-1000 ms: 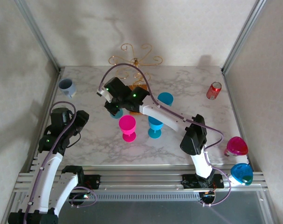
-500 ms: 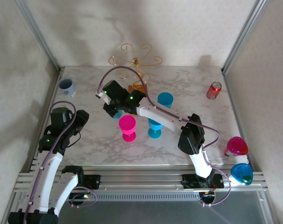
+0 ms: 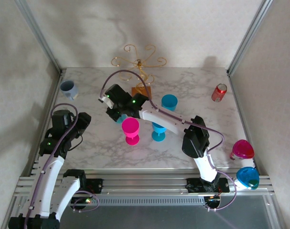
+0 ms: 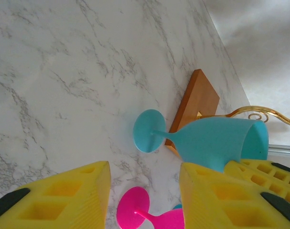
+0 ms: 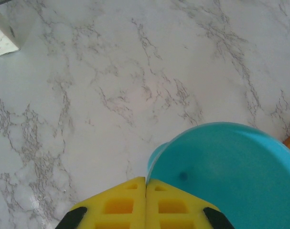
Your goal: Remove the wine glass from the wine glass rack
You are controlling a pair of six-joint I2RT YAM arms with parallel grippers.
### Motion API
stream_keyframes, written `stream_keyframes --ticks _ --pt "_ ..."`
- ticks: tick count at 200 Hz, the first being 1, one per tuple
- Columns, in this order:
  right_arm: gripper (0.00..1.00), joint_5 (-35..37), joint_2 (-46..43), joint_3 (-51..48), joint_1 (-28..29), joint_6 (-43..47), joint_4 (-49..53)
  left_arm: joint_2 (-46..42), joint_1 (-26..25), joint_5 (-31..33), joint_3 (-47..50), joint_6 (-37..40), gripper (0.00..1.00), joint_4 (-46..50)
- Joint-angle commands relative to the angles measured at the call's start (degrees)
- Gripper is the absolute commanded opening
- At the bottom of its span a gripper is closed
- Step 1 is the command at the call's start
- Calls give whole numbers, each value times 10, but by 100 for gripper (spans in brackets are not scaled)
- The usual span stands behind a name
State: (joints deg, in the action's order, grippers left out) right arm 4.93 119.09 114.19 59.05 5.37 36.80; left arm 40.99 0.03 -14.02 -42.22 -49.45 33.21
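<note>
The teal wine glass (image 5: pixel 221 171) is upright above the marble near the rack's base. My right gripper should go down a little and then let go of the wine glass's rim.
The wine glass rack (image 3: pixel 139 60) is gold wire on a wooden base (image 3: pixel 141 89) at the back of the table; its base (image 4: pixel 197 101) also appears in the left wrist view. My right gripper (image 3: pixel 117 109) is shut on the rim of a teal wine glass (image 5: pixel 221 171), holding it upright over the marble just left of and nearer than the base. That wine glass (image 4: pixel 216 140) shows from the side, its foot low near the table. My left gripper (image 4: pixel 145 174) is open with nothing between its fingers, at the table's left (image 3: pixel 80 123).
A pink glass (image 3: pixel 131 130) and two teal glasses (image 3: pixel 158 131) (image 3: pixel 169 101) stand mid-table near the right arm. A grey mug (image 3: pixel 69 88) is at back left, a red can (image 3: pixel 219 92) at back right. Two more glasses (image 3: pixel 242 149) sit by the right edge.
My right gripper has carried the teal glass slightly toward the near side, away from the rack, uncovering more of the wooden base. The left arm has not moved.
</note>
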Motion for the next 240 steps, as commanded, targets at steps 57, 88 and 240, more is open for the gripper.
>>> stream_keyframes --ticks 57,88,240 --pt "0 1 17 -6 8 -2 -9 -10 5 6 -8 3 42 -5" --pt "0 -4 20 -5 7 -4 -7 -10 5 5 -8 2 42 -6" --pt "5 -14 26 -12 7 -9 -8 -7 6 2 -9 1 42 -11"
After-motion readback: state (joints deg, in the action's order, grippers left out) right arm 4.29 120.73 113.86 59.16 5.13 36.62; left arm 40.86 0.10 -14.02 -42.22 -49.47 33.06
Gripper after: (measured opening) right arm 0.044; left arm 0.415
